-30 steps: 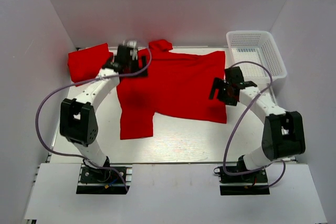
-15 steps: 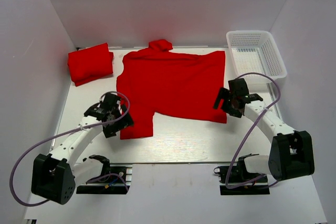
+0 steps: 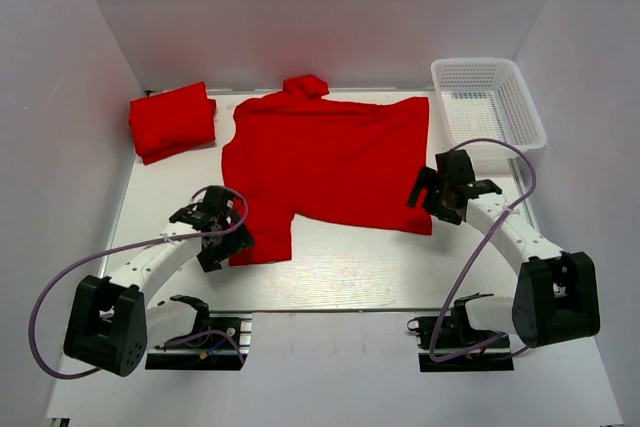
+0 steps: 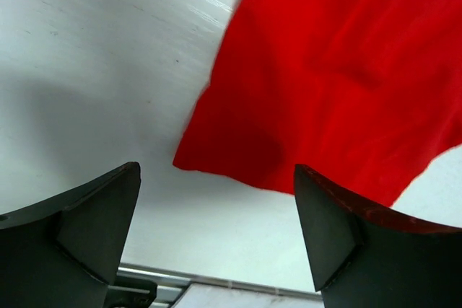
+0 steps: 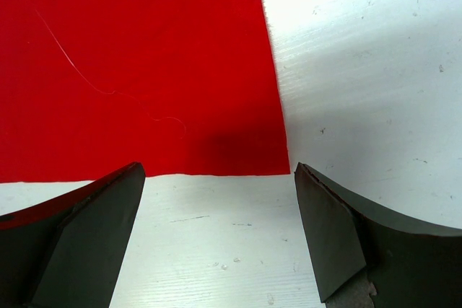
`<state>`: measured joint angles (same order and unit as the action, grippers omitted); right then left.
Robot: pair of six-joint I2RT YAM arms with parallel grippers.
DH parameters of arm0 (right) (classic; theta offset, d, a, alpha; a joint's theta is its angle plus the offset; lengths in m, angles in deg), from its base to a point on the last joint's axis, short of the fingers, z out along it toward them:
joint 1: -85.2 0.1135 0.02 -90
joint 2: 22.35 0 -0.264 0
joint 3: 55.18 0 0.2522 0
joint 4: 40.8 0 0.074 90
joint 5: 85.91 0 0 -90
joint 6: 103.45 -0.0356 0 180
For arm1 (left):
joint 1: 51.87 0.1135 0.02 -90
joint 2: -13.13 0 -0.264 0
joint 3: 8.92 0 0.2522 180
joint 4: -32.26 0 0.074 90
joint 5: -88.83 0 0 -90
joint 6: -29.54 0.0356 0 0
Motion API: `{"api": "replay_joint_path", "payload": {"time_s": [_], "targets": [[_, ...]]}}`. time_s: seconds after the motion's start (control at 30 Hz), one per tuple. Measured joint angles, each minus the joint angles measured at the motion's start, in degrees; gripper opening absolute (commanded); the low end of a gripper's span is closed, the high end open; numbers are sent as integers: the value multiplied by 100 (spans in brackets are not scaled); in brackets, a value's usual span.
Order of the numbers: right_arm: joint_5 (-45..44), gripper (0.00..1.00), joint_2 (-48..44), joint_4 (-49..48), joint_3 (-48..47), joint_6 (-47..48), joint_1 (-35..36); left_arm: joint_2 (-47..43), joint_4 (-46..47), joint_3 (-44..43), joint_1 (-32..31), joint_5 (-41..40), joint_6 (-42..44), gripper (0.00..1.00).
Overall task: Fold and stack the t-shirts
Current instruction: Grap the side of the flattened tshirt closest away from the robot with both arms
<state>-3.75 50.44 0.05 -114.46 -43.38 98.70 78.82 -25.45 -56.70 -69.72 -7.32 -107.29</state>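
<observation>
The left gripper moves down onto the sleeve's edge at its near corner (image 4: 196, 163) next.
A red t-shirt (image 3: 330, 167) lies spread flat on the white table, one sleeve bunched at the far edge. A second red t-shirt (image 3: 173, 122) lies folded at the far left. My left gripper (image 3: 222, 239) is open and empty, just left of the spread shirt's near left corner; the left wrist view shows that corner (image 4: 238, 156) ahead of the fingers. My right gripper (image 3: 432, 194) is open and empty at the shirt's near right corner, seen in the right wrist view (image 5: 267, 156) just beyond the fingertips.
A white mesh basket (image 3: 488, 105) stands at the far right, empty. White walls enclose the table on three sides. The table's near edge with a metal rail (image 4: 188, 279) lies just below the left gripper.
The left arm swung from the far left near the folded shirt down to the spread shirt's near left corner. The right gripper shifted slightly nearer along the right hem.
</observation>
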Motion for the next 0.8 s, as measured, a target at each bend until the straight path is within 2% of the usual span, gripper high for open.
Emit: {"api": "replay_joint_path", "payload": {"time_s": [0.1, 0.17, 0.33, 0.37, 0.43, 0.57, 0.7, 0.8], "targets": [[4, 90, 68, 0, 0, -24, 0, -59, 229, 229, 7, -48, -76, 85], [2, 90, 81, 0, 0, -31, 0, -179, 308, 389, 26, -57, -138, 76], [4, 90, 81, 2, 0, -28, 0, -474, 603, 610, 48, -70, -212, 75], [4, 90, 81, 2, 0, -26, 0, -485, 697, 634, 48, -72, -214, 69], [7, 90, 81, 2, -2, -20, 0, -444, 905, 669, 48, -74, -210, 66], [4, 90, 81, 11, -7, -13, -4, -90, 1290, 588, 48, -72, -166, 45], [-24, 90, 81, 24, -11, -13, -2, 264, 1469, 448, 13, -55, -101, 0], [-87, 90, 81, 28, -11, -13, -4, 267, 1547, 457, -2, -7, -61, 0]]}}
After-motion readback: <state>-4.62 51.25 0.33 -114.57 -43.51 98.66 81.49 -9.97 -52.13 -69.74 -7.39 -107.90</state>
